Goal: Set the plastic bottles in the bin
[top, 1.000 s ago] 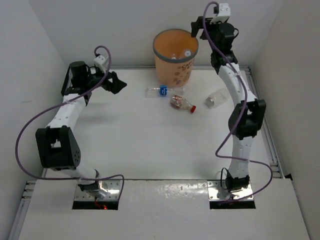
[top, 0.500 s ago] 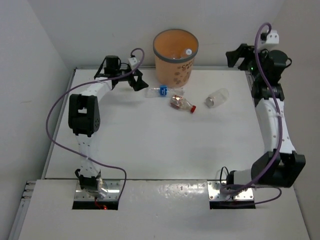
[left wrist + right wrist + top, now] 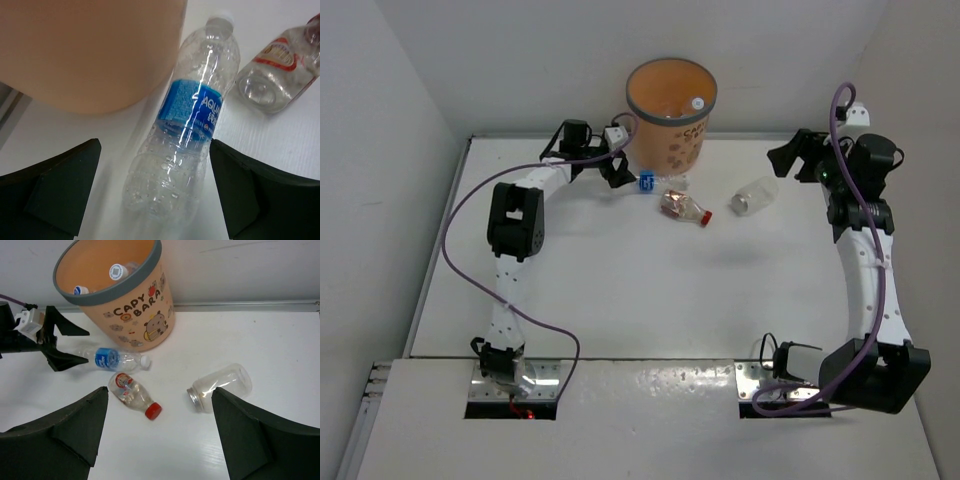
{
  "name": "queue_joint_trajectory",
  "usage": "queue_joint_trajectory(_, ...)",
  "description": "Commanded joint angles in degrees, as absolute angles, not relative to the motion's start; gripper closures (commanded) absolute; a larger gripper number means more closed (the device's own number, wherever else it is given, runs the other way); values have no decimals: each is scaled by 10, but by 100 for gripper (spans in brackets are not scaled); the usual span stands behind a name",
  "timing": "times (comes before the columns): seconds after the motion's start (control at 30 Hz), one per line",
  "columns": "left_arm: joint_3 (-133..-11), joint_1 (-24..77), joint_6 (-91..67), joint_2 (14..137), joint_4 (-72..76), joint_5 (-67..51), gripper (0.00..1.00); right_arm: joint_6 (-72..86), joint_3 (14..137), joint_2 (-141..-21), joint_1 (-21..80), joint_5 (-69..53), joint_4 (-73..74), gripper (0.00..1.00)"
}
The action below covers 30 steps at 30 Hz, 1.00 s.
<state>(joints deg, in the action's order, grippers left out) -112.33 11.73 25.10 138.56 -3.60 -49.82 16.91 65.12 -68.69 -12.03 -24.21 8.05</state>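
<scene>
My left gripper is about to move down and slightly back around the base end of the blue-label bottle, because that end lies clear of the side of the bin.
The bin [image 3: 670, 110], an orange bucket with a grey rim, stands at the back with bottle caps [image 3: 116, 271] showing inside. Three plastic bottles lie on the white table in front of it. A blue-label bottle [image 3: 185, 130] lies beside the bin wall [image 3: 90, 50]. My left gripper [image 3: 155, 145] is open with its fingers either side of this bottle's base, not touching. A red-capped bottle [image 3: 685, 207] lies just right of it. A capless clear bottle [image 3: 754, 194] lies farther right. My right gripper [image 3: 160, 392] hangs open above the table, right of that bottle, holding nothing.
White walls close the table in at the back and on both sides. A metal rail [image 3: 855, 270] runs along the right table edge. Purple cables [image 3: 460, 230] loop off both arms. The left arm [image 3: 515, 220] stretches across the table's left side.
My left arm has swung right along the back, bringing its open gripper around the blue-label bottle's base. My right arm has left the bin, moved right and lowered.
</scene>
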Motion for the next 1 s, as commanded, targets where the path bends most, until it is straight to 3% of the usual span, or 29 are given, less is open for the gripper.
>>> queue_joint_trajectory(0.0, -1123, 137, 312, 1385, -55, -499, 3, 164, 664, -689, -125, -259, 83, 18)
queue_joint_trajectory(0.33, -1042, 149, 397, 1330, -156, -492, 8, 167, 658, -690, -125, -269, 80, 18)
queue_joint_trajectory(0.57, -1028, 149, 369, 1298, -192, -472, 11, 163, 648, -677, -125, -275, 76, 19)
queue_joint_trajectory(0.97, -933, 144, 288, 1247, -114, -456, 18, 167, 624, -655, -126, -278, 66, 19)
